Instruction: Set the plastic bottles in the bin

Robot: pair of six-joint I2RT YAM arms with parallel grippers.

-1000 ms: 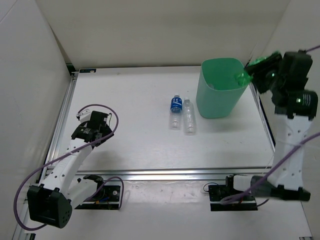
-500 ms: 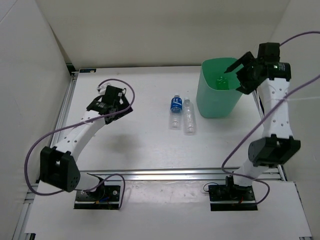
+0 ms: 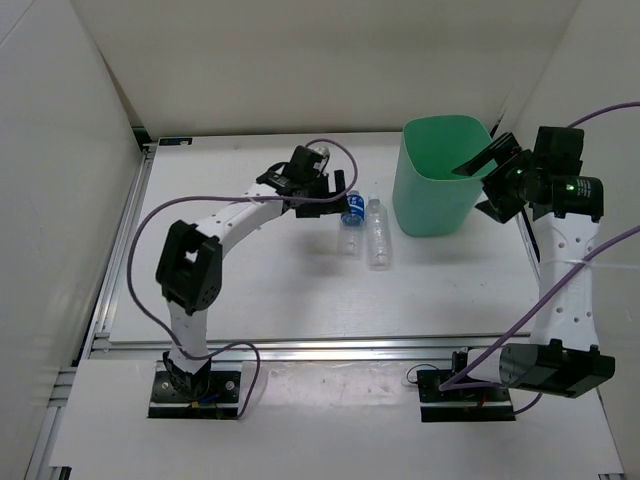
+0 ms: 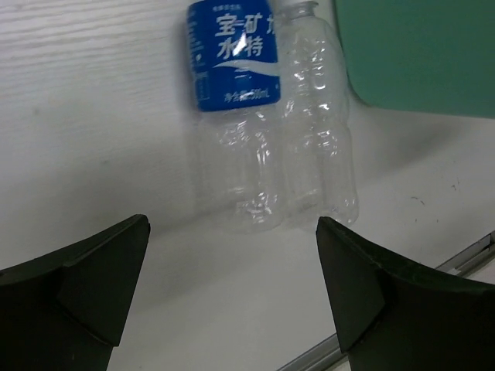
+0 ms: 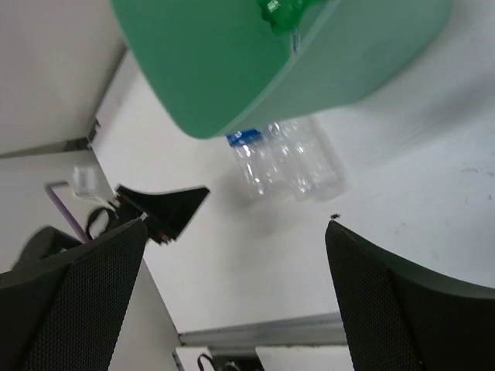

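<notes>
The blue-label bottle's clear lower body is next for my left gripper, which moves down to the right in the top view onto it. The open fingers still hover above it.
Two plastic bottles lie side by side on the table left of the bin (image 3: 438, 185): one clear with a blue label (image 3: 350, 222) and one plain clear (image 3: 377, 233). My left gripper (image 3: 335, 197) hovers open just left of and above them, nothing between its fingers; its wrist view shows the blue-label bottle (image 4: 232, 116) and the clear bottle (image 4: 317, 131) ahead of the gripper (image 4: 232, 297). My right gripper (image 3: 472, 190) stands open and empty at the bin's right rim. A green bottle (image 5: 282, 11) lies inside the bin (image 5: 232, 69).
White walls enclose the table on the left, back and right. A metal rail (image 3: 330, 348) runs along the table's near edge. The bin stands at the back right, close to the right wall.
My right gripper opened and the green bottle dropped into the bin; the gripper moved down at the bin's right. My left arm swung right across the table to the two lying bottles.
</notes>
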